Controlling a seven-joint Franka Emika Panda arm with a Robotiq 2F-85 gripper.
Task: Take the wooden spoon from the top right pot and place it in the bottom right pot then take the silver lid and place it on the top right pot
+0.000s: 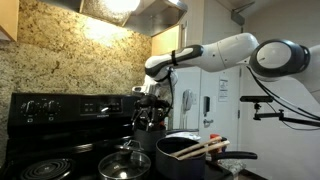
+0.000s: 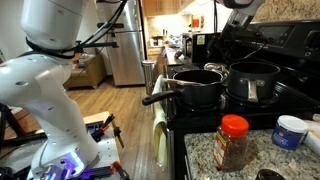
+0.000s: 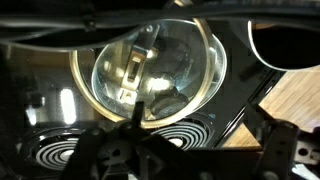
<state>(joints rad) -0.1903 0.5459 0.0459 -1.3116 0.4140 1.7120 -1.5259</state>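
The open fingers of my gripper shift left in the wrist view next and come down around the lid's handle [image 1: 131, 146] [image 3: 134, 72].
The glass lid [image 3: 150, 72], domed with a metal loop handle, fills the wrist view and lies on the stove beside a coil burner [image 3: 150, 138]. It also shows in an exterior view [image 1: 125, 163]. My gripper [image 3: 198, 135] hovers above it with its dark fingers apart and nothing between them. In an exterior view the gripper [image 1: 150, 105] hangs over the glass lid. The wide black pot [image 1: 185, 150] stands in front, with the wooden spoon [image 1: 205, 148] lying across its rim beside a similar utensil. The black pot [image 2: 195, 85] and its long handle show in both exterior views.
The black stove back panel [image 1: 60, 105] stands behind the burners and a range hood [image 1: 130, 10] hangs above. A red-lidded spice jar [image 2: 232, 142] and a white-lidded blue tub [image 2: 290, 130] sit on the granite counter. A fridge [image 2: 125, 45] stands further off.
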